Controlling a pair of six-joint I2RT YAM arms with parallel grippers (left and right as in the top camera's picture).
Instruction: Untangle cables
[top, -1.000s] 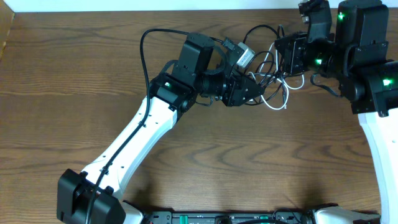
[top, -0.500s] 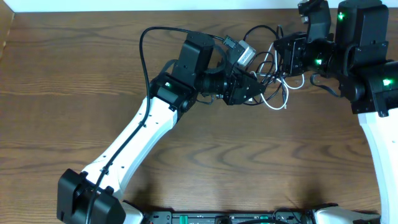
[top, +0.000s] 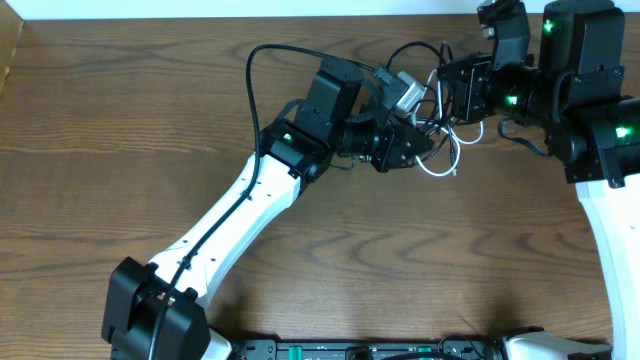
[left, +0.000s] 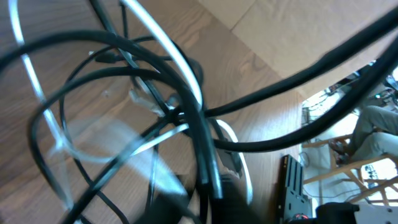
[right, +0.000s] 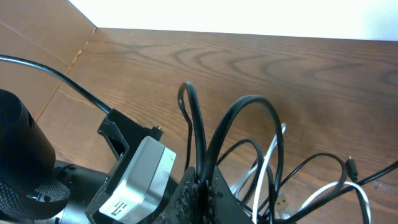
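Observation:
My right gripper pulls the black cable away from the tangle to the gripper's right in the overhead view next and releases it, since bare tabletop is there.
The cables (top: 441, 128), one white and the others black, lie bunched between both arms at the table's back right. A white loop (top: 440, 168) hangs out toward the front. My left gripper (top: 424, 140) reaches into the tangle from the left. In the left wrist view, black cables (left: 280, 87) and the white cable (left: 168, 50) cross close and blurred, and black strands run down between my left gripper's (left: 208, 200) closing fingers. My right gripper (top: 452, 95) sits at the tangle's back edge. My right gripper (right: 200, 188) is shut on black cable loops (right: 249, 102) that rise from it, and the white cable (right: 268, 168) lies behind.
The wooden table (top: 150, 150) ends at a white wall along the back. My left arm's own thick black wire (top: 255, 70) arcs above its forearm. Its silver wrist camera box (right: 140, 180) sits right beside my right gripper. Beyond the table's edge stand chairs (left: 367, 155).
My left arm has moved slightly right, deeper into the tangle, and its gripper is closing on cable strands. The right arm has stayed still.

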